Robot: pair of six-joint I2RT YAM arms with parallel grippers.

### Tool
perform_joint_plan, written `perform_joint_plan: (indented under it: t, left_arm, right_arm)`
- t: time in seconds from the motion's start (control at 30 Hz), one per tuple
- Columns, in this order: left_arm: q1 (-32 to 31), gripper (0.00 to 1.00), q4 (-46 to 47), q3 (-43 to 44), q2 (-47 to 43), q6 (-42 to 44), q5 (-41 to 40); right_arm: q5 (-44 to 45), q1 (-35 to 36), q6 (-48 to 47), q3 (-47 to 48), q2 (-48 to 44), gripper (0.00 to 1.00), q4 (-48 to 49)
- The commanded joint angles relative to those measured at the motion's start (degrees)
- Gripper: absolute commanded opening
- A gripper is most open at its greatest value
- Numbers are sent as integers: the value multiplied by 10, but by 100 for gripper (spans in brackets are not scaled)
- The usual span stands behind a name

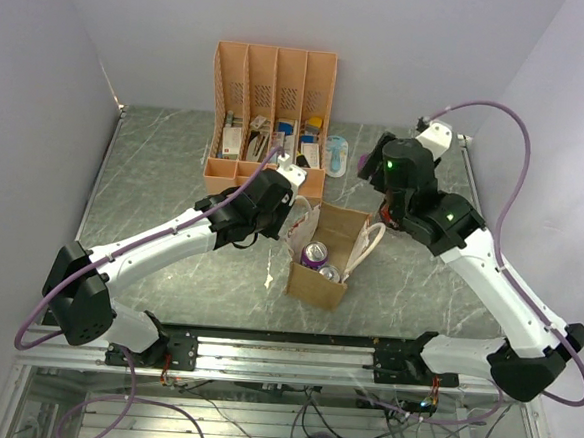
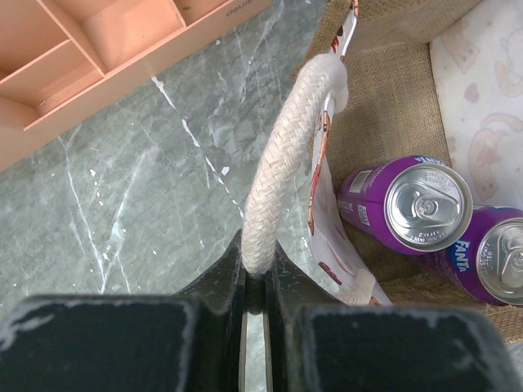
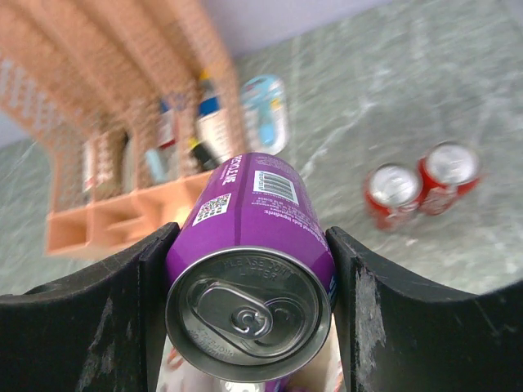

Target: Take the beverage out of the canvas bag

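Note:
I need to carry the purple can past the red cans with my right gripper next, set it down on the tabletop beside them and then let go of it, since that spot is clear.
The tan canvas bag stands open in the middle of the table. Two purple Fanta cans lie inside it; they also show in the top view. My left gripper is shut on the bag's whitish rope handle at the bag's left side, and it shows in the top view. My right gripper is shut on a third purple can and holds it in the air, behind and right of the bag.
The salmon-pink slotted organizer stands behind the bag and holds small items. A blue-white object lies to its right. Two red cans stand on the table in the right wrist view. White walls enclose the table.

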Motion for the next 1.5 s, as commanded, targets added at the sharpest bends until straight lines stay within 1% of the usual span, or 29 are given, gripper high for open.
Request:
perform_joint_plan:
  t: [0.0,0.13,0.23,0.3,0.37,0.47,0.67,0.77,0.97,1.17,1.47]
  left_arm:
    - [-2,7,-12,17,-2,7,-10]
    - [-1,7,-11,16,-2,6,-10]
    - [-2,7,-11,17,0,7,-7]
    - [-2,7,-12,17,0,7,-7]
    - [-2,7,-12,17,0,7,-5]
    - [-2,7,-11,17,-2,6,-5]
    - [-2,7,-10,17,-5,6,-5]
    - [-2,7,-11,17,-7,6,-5]
    - [-3,7,-10,17,-7,6,-4]
    - [-3,7,-10,17,-5,6,-3]
    - [-3,7,-10,17,-7,6,-5]
  right_arm:
    - [125,-69,-39,14,16,0,42]
    - [83,-211,-45,-9,38,0,63]
    - [90,-277,-48,-17,58,0,75]
    - [87,-323,-30,-18,76,0,71]
    - [48,-369,-9,-24,92,0,78]
    - [-36,-435,24,-35,124,0,85]
    - [-175,-524,73,-38,211,0,78]
    - [-209,-542,86,-46,250,0,81]
    - [-201,-545,106,-24,316,0,30]
    - [-218,-543,115,-46,320,0,52]
    - [-215,-532,114,-29,346,1,48]
